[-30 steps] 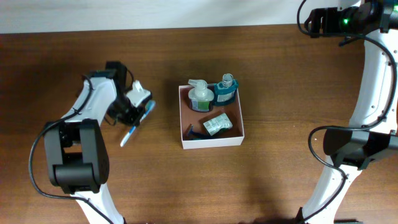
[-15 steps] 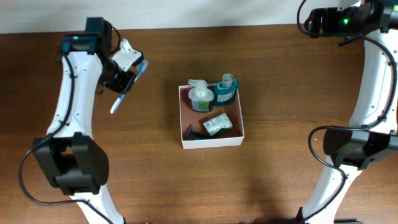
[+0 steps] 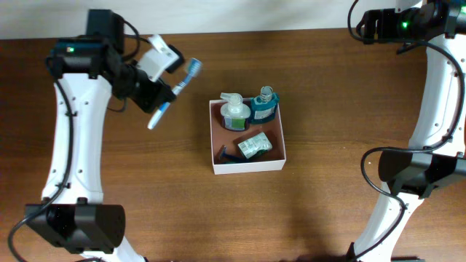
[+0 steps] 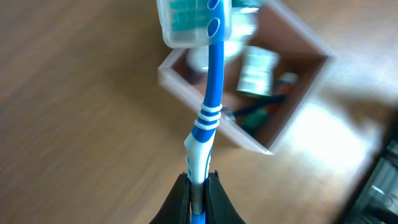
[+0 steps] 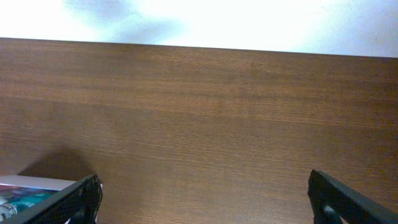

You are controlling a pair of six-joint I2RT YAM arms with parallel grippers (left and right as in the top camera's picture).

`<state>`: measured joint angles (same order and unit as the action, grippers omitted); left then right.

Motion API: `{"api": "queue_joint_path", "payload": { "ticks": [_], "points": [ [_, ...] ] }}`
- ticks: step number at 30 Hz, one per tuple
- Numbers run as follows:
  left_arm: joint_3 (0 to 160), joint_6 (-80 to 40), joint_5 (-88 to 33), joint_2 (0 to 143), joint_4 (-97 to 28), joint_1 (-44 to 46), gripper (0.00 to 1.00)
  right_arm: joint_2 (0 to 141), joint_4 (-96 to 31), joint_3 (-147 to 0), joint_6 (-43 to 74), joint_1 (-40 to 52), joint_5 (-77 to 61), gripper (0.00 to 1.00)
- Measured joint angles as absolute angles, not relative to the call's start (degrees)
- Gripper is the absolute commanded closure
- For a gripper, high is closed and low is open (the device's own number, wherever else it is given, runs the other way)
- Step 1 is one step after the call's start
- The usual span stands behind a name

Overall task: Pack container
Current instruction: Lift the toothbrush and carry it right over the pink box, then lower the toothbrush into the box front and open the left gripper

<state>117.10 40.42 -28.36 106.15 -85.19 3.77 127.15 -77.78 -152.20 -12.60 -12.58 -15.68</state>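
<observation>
My left gripper should move over and down and release the toothbrush (image 3: 178,86) along the container's near side, as that is below, to its right in the overhead view.
The container (image 3: 247,165) is a shallow square box with white walls and a reddish-brown floor at the table's middle. It holds a white pump bottle (image 3: 233,111), a teal bottle (image 3: 264,106), a small packet (image 3: 254,145) and a dark blue item (image 3: 231,154). My left gripper (image 3: 166,98) is shut on a blue and white toothbrush (image 3: 178,86) and holds it in the air left of the container. In the left wrist view the toothbrush (image 4: 210,106) points up from the jaws (image 4: 198,182) with the container (image 4: 249,140) beyond it. My right gripper (image 5: 202,199) is open and empty, far from the container.
The right arm's base (image 3: 415,171) stands at the right side of the table. The table's far edge meets a white wall (image 5: 199,22) in the right wrist view. A corner of the container (image 5: 25,190) shows at that view's lower left.
My left gripper has risen and swung right towards the container with the toothbrush in it. The right arm has not moved.
</observation>
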Motion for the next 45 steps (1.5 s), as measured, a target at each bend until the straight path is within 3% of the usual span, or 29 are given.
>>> {"api": "queue_joint_path", "payload": {
  "ticks": [11,19,45],
  "points": [
    [117.1,48.8,-32.6,106.2,-89.5,15.5,0.99,127.2,-77.8,-152.2,-12.6,-12.6,-15.7,0.01],
    [117.1,50.7,-26.5,106.2,-86.5,24.8,0.99,127.2,-77.8,-152.2,-12.6,-12.6,-15.7,0.01],
    [98.5,54.2,-20.9,106.2,-68.0,31.4,0.98,127.2,-77.8,-152.2,-12.6,-12.6,-15.7,0.01]
  ]
}}
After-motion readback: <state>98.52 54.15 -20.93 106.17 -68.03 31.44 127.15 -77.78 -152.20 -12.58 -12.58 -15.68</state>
